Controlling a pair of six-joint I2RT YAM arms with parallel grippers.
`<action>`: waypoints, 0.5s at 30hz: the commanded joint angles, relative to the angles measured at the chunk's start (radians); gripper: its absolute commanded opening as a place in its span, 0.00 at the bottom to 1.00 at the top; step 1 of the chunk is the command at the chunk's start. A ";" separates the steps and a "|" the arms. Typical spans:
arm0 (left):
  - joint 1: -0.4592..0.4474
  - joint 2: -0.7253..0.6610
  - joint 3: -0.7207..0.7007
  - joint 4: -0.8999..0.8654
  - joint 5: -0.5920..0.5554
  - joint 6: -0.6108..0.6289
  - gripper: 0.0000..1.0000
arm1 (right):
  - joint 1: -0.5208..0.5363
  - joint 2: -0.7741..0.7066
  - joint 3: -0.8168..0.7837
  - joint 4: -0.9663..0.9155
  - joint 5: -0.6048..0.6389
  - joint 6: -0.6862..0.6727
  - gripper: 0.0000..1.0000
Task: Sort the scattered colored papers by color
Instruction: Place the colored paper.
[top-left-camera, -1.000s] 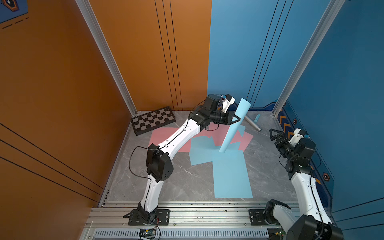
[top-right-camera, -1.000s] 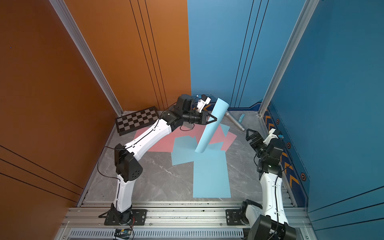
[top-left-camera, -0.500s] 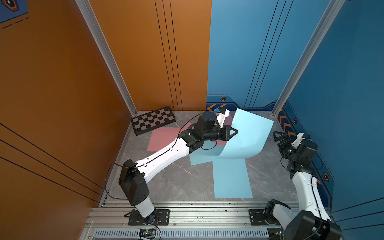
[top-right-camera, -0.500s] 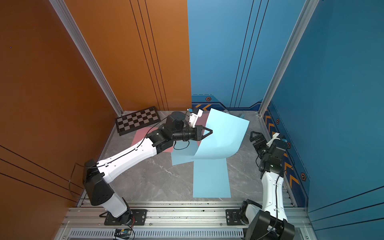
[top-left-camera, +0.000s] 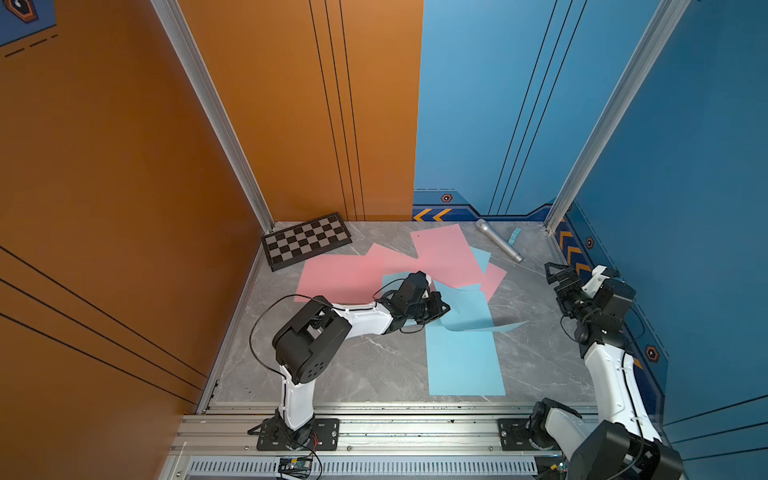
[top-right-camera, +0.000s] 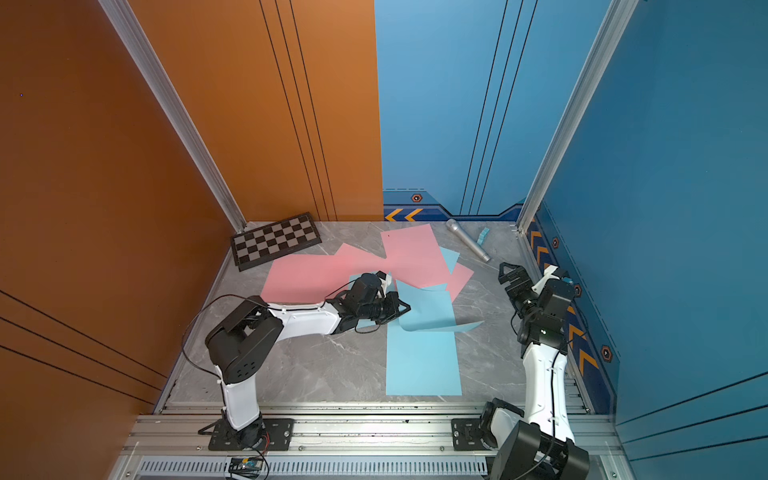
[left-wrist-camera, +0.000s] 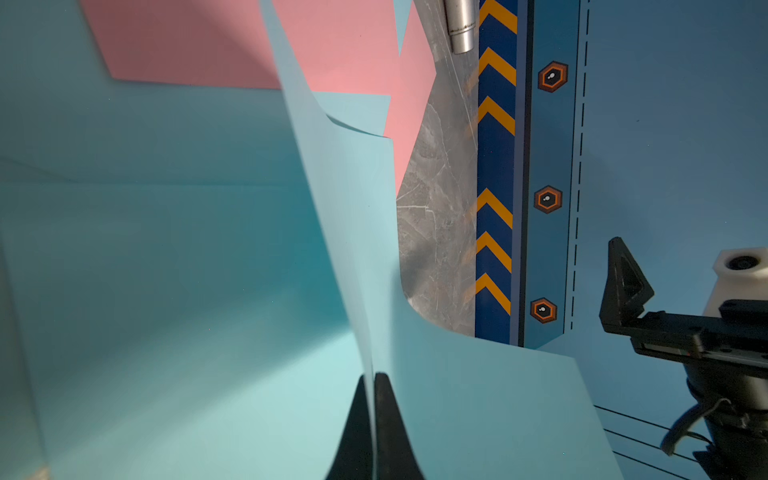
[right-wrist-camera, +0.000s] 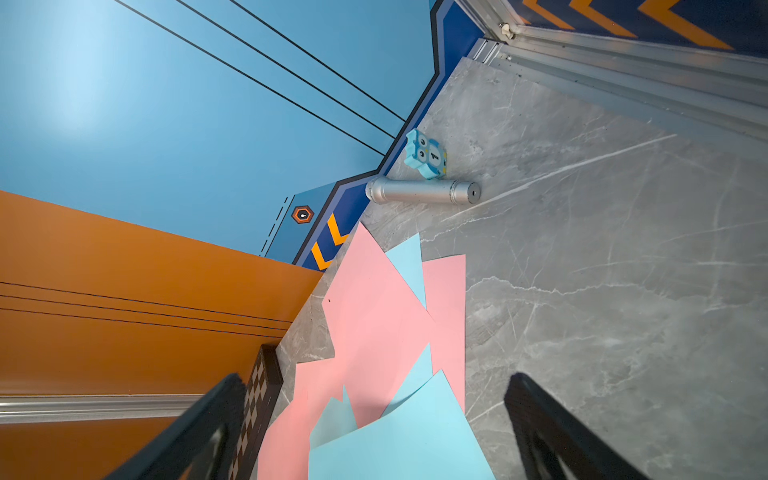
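My left gripper draws back next, low over the flat light blue paper's side edge (left-wrist-camera: 25, 352), and releases the held sheet (left-wrist-camera: 478, 415) there, since both are light blue.
Several pink papers (top-left-camera: 340, 276) lie overlapping at the back of the floor, with a light blue corner (top-left-camera: 480, 257) showing among them. One light blue paper (top-left-camera: 463, 361) lies flat toward the front. My left gripper (top-left-camera: 444, 309) is low over the middle and shut on the edge of another light blue paper (top-left-camera: 467, 311), which curls and droops onto the flat one. In the left wrist view the fingertips (left-wrist-camera: 384, 395) pinch that sheet (left-wrist-camera: 478, 415). My right gripper (top-left-camera: 559, 276) hovers open and empty by the right wall; its wrist view looks down on the pink papers (right-wrist-camera: 374, 316).
A black-and-grey checkered board (top-left-camera: 307, 241) lies at the back left corner. A silver cylinder (top-left-camera: 496, 245) and a small light-blue block (top-left-camera: 514, 236) lie at the back right. Walls close in on the left, back and right; a metal rail (top-left-camera: 374, 428) runs along the front.
My left arm has drawn back from the far wall and come down, carrying the blue sheet from upright in the air to drooping over the flat blue one. The right arm barely moved.
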 joint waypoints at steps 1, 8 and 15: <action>-0.003 0.011 -0.021 0.055 0.037 0.017 0.00 | 0.001 -0.021 -0.018 -0.016 -0.026 -0.010 1.00; -0.020 0.000 -0.109 0.055 0.013 0.035 0.00 | 0.039 -0.021 -0.019 -0.026 -0.022 -0.026 1.00; -0.024 -0.006 -0.142 0.055 -0.025 0.050 0.00 | 0.186 -0.024 -0.005 -0.105 0.031 -0.096 0.92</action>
